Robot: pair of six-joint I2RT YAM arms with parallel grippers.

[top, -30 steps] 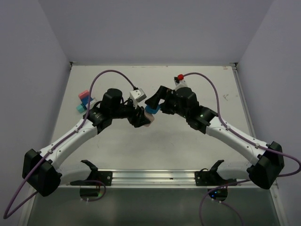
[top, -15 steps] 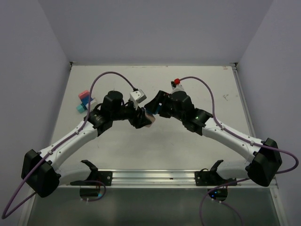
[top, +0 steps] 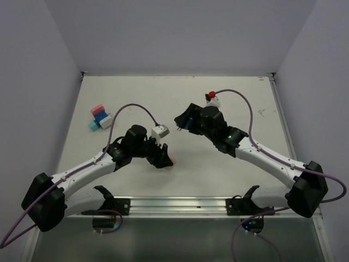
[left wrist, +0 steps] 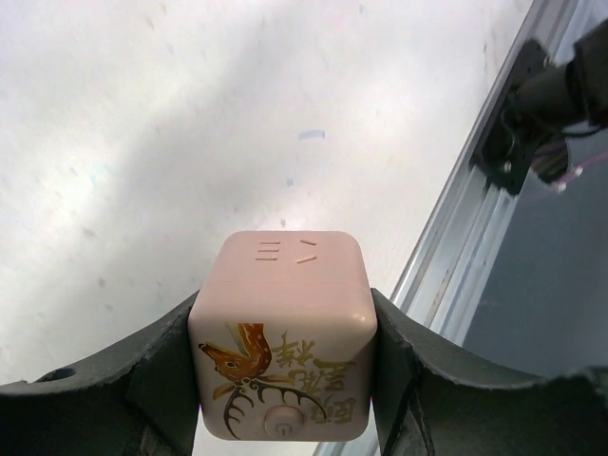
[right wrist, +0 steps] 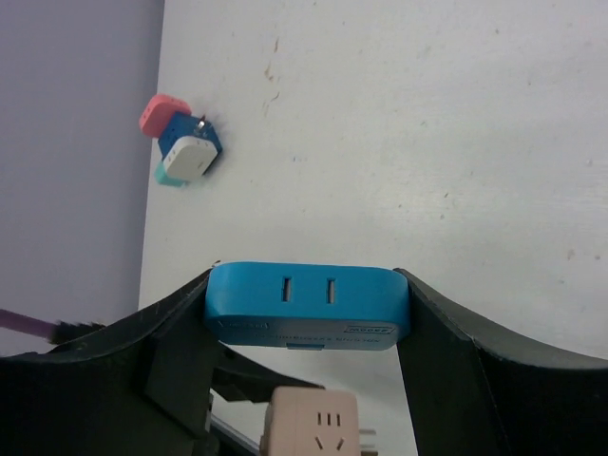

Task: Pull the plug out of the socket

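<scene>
The plug is off the socket (left wrist: 280, 332), so my right gripper should next bring it down, back and to the right in the top view and release it on bare tabletop.
The socket (left wrist: 280, 332) is a pale pink cube with a deer print, and my left gripper (left wrist: 282, 366) is shut on its sides. In the top view it (top: 170, 162) hangs low, toward the near edge. The plug (right wrist: 306, 306) is a flat blue block with two slots, and my right gripper (right wrist: 306, 318) is shut on its ends. From above, the plug (top: 186, 123) sits at the table's middle with its bare prongs pointing left. Plug and socket are apart, with a clear gap between them. The socket (right wrist: 313, 423) shows below the plug in the right wrist view.
A cluster of pink, blue, white and teal adapters (top: 99, 117) lies at the left (right wrist: 180, 142). A red-and-white camera with its cable plug sits on my right wrist. An aluminium rail (top: 180, 204) runs along the near edge (left wrist: 475, 237).
My right gripper closed on the blue plug. My left arm then drew the pink socket back toward the near edge, and the two came apart.
</scene>
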